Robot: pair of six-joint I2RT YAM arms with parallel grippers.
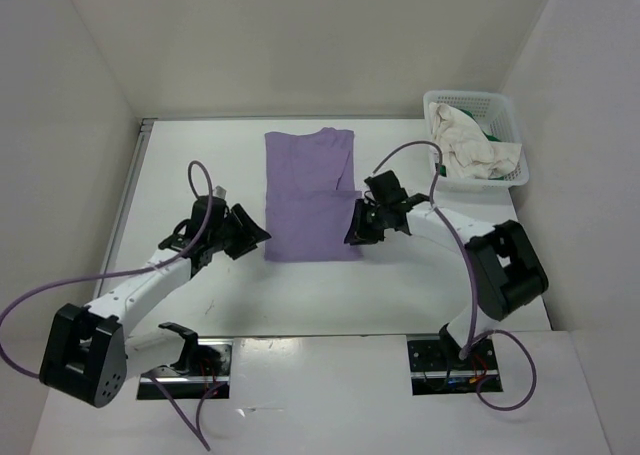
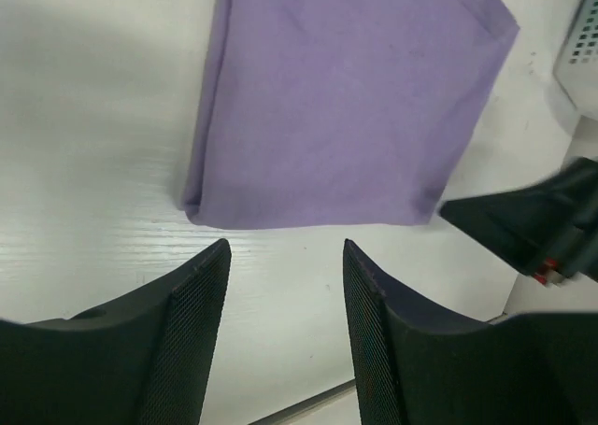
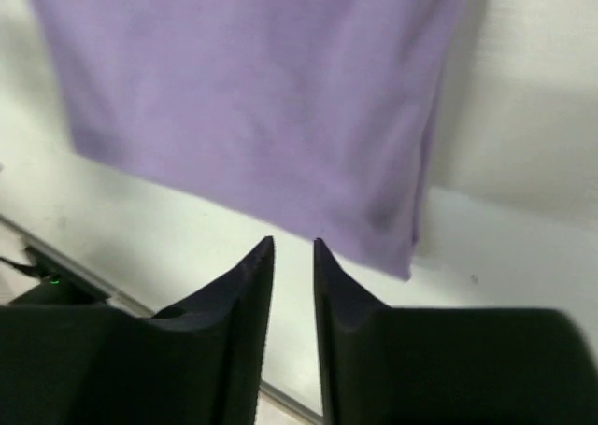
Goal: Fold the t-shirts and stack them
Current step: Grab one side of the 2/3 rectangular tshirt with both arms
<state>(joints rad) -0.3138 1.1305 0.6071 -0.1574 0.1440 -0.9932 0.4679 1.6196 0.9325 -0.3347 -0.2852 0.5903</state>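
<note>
Next, my left gripper lowers its open fingers onto the shirt's near corner on this side, opposite where my right gripper stands, as that corner lies below.
The lavender-purple t-shirt (image 1: 310,197) lies flat on the white table, folded into a long strip with a doubled lower half. My left gripper (image 1: 258,237) sits just off its lower left corner, open and empty; the wrist view shows the shirt (image 2: 346,98) ahead of the left gripper (image 2: 286,246). Beside the shirt's right edge my right gripper (image 1: 352,233) stands narrowly open, holding nothing; in its wrist view the shirt (image 3: 262,89) lies just beyond the right gripper (image 3: 293,243). A cream-white t-shirt (image 1: 470,147) fills the basket, with a bit of green t-shirt (image 1: 492,132) behind it.
A white lattice basket (image 1: 505,105) stands at the back right corner of the table. White walls close in the table on the left, back and right. The right gripper's black body (image 2: 537,224) shows at the right of the left wrist view.
</note>
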